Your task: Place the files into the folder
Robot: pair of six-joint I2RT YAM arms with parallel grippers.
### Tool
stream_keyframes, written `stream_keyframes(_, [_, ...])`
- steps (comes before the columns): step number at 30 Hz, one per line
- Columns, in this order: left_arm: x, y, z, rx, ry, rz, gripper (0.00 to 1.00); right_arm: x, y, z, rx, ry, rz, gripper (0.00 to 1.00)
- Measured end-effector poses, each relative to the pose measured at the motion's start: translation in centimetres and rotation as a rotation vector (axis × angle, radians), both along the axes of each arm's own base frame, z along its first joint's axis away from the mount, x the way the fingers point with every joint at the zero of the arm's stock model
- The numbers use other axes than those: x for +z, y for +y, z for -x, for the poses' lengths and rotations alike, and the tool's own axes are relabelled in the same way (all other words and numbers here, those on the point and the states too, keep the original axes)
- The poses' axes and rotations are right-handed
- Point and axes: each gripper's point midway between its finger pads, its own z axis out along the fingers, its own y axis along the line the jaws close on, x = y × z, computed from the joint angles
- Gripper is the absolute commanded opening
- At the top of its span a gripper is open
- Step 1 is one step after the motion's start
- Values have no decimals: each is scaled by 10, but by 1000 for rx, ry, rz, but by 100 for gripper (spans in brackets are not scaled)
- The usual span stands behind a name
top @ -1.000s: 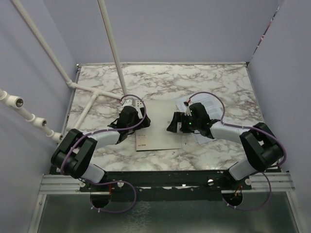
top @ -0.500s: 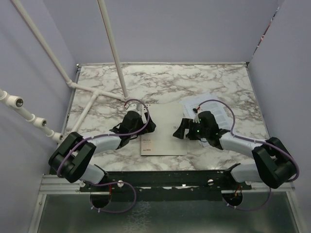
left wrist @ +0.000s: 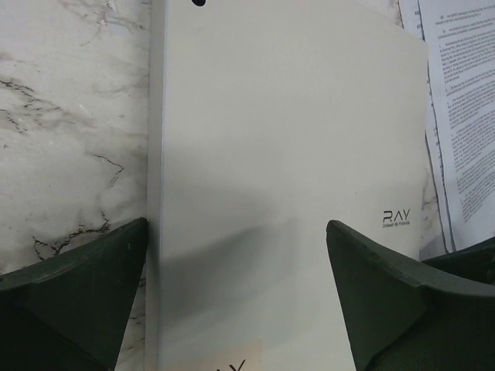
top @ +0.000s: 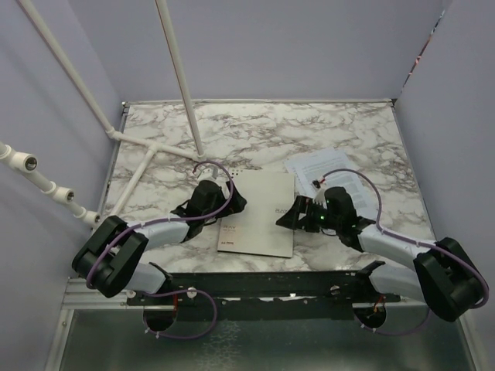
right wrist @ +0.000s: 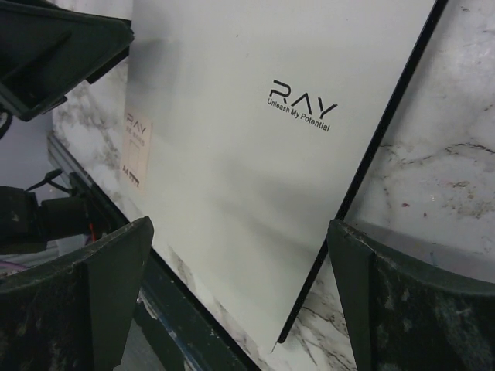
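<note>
The folder's cover rises on one finger at its black edge next as my right gripper tilts upward, then closes there, because the folder (top: 259, 212) still lies shut.
The folder (top: 259, 212) lies shut and flat on the marble table, grey side up, with a reddish label (top: 227, 238) at its near left corner. The files (top: 329, 166) are white printed sheets lying to its right, partly under my right arm. My left gripper (top: 230, 204) is open over the folder's left edge. My right gripper (top: 288, 219) is open over its right edge. In the left wrist view the folder (left wrist: 286, 154) fills the space between the fingers (left wrist: 77, 286), and the files (left wrist: 460, 116) show at the right. In the right wrist view the folder (right wrist: 255, 131) shows its black edge between open fingers (right wrist: 402, 301).
White pipes (top: 182, 85) slant over the table's back left. The table's near edge with a dark rail (top: 263, 282) lies just below the folder. Purple walls enclose the table on three sides. My left gripper shows in the right wrist view (right wrist: 62, 54).
The folder has slid toward the table's near edge, and both grippers have moved nearer with it. My right arm still lies partly over the files.
</note>
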Motion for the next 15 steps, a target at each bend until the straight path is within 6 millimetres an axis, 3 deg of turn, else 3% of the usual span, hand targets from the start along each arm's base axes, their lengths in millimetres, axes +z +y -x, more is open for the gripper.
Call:
stream_keyframes(6, [0,3,-1,13,-10,2,99,20,3,7,0,-28,-88,98])
stream_keyframes(15, [0,9,-3,49,-20,10,99,43,8,0,-28,-77,-176,98])
